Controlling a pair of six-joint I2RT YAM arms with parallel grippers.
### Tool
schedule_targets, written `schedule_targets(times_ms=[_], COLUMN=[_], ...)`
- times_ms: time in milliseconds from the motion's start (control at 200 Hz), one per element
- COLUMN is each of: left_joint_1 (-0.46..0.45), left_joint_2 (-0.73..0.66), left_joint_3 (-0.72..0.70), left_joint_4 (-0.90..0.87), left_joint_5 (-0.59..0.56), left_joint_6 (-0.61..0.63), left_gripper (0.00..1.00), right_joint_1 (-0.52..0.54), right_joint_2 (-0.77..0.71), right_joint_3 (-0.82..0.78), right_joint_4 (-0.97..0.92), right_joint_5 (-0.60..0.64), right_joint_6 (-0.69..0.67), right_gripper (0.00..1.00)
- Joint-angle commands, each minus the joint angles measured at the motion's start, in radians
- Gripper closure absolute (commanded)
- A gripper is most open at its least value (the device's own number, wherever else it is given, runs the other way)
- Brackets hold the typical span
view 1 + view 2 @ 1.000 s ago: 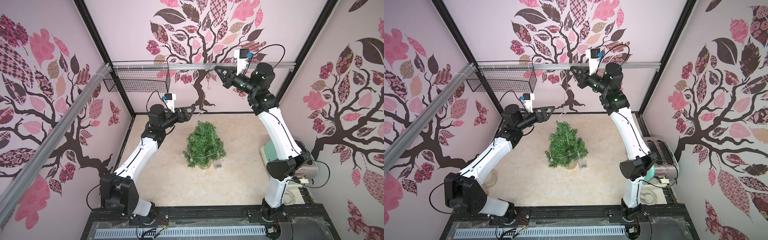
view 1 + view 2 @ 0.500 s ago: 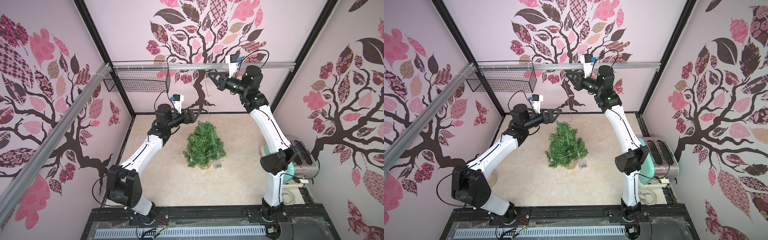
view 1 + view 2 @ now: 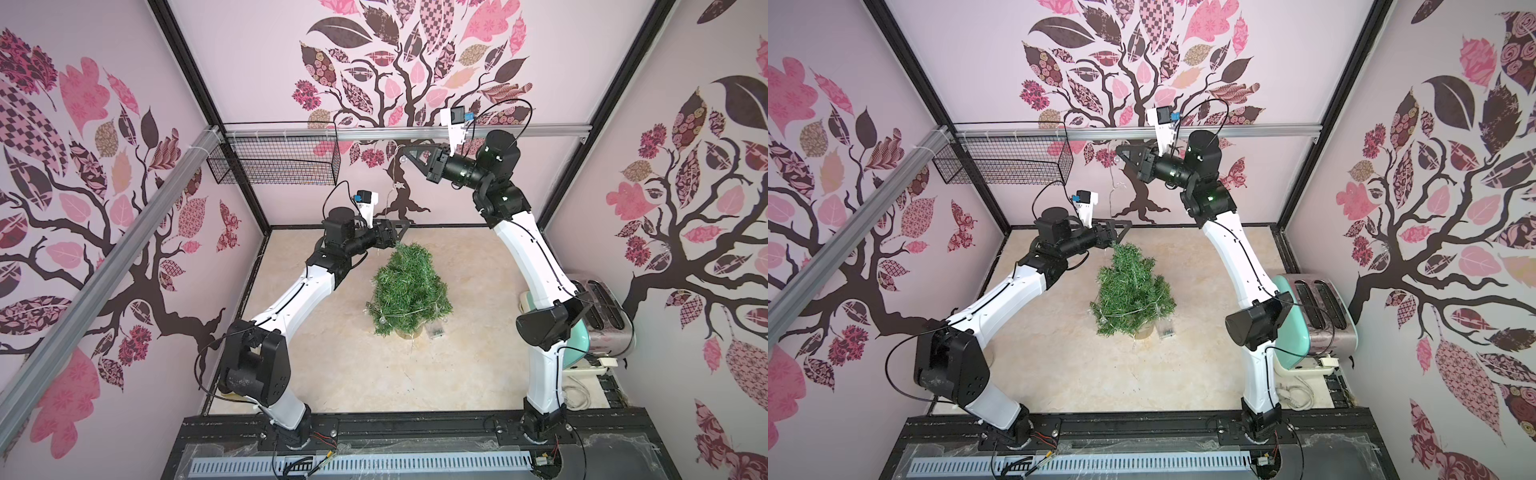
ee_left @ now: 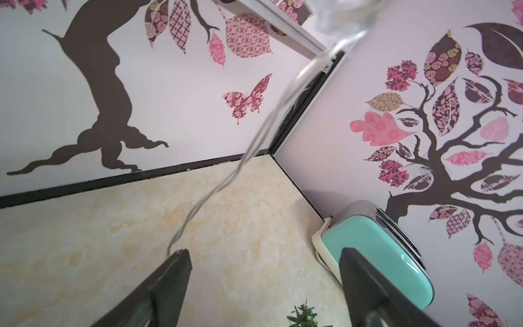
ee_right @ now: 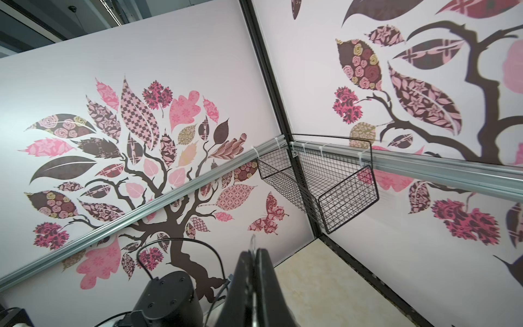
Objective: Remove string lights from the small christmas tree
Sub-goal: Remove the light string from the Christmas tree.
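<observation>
The string lights run past one finger, outside my open fingers, so next my left gripper should shift sideways from the treetop, toward the wire basket's side, onto them.
The small christmas tree [image 3: 409,291] [image 3: 1129,295] stands upright mid-table on its log base. Its tip [image 4: 304,314] shows just below my left jaws. The string lights [image 3: 392,187] [image 3: 1111,183] hang as one thin strand from my right gripper [image 3: 405,151] [image 3: 1120,153], which is held high and shut on them, with the lower end loose beside the treetop. A short wire end [image 5: 252,242] pokes out of its tips [image 5: 253,250]. Loops of another string circle the lower branches, and the battery box [image 3: 435,331] lies beside the base. My left gripper [image 3: 401,232] [image 4: 263,252] is open at the treetop, the strand [image 4: 254,141] passing one finger.
A black wire basket [image 3: 274,162] [image 5: 325,181] hangs on the aluminium rail at the back left corner. A mint-green toaster [image 3: 598,307] [image 4: 376,246] sits against the right wall behind my right arm. Patterned walls enclose the table on three sides.
My left gripper has reached forward to the treetop and the hanging strand. My right gripper has shifted slightly left, still high and holding the strand.
</observation>
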Motion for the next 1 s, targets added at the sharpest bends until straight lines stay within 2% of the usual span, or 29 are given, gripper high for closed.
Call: schedule_targets(times_ms=[0,125,435,665,760,895,995], left_joint_1=[0.035,0.061,0.07,0.088,0.089,0.093,0.097], left_joint_2=[0.016,0.039,0.074,0.081,0.08,0.074,0.065], left_joint_3=[0.015,0.018,0.045,0.054,0.048,0.045,0.04], left_joint_4=[0.01,0.016,0.069,0.066,0.072,0.069,0.068], left_joint_5=[-0.053,-0.067,-0.066,-0.076,-0.072,-0.074,-0.082], left_joint_6=[-0.013,-0.032,-0.073,-0.081,-0.085,-0.082,-0.082], left_gripper=[0.18,0.2,0.18,0.26,0.33,0.47,0.69], right_joint_1=[0.0,-0.001,-0.001,0.0,0.0,-0.001,-0.001], right_joint_2=[-0.033,-0.057,-0.093,-0.144,-0.151,-0.16,-0.163], right_joint_3=[0.008,-0.02,-0.073,-0.167,-0.186,-0.212,-0.218], right_joint_4=[0.059,0.083,0.115,0.141,0.139,0.147,0.143], right_joint_5=[-0.037,-0.054,-0.076,-0.072,-0.072,-0.068,-0.067], right_joint_6=[0.03,0.045,0.065,0.049,0.044,0.044,0.042], right_gripper=[1.0,1.0,1.0,1.0,1.0,1.0,1.0])
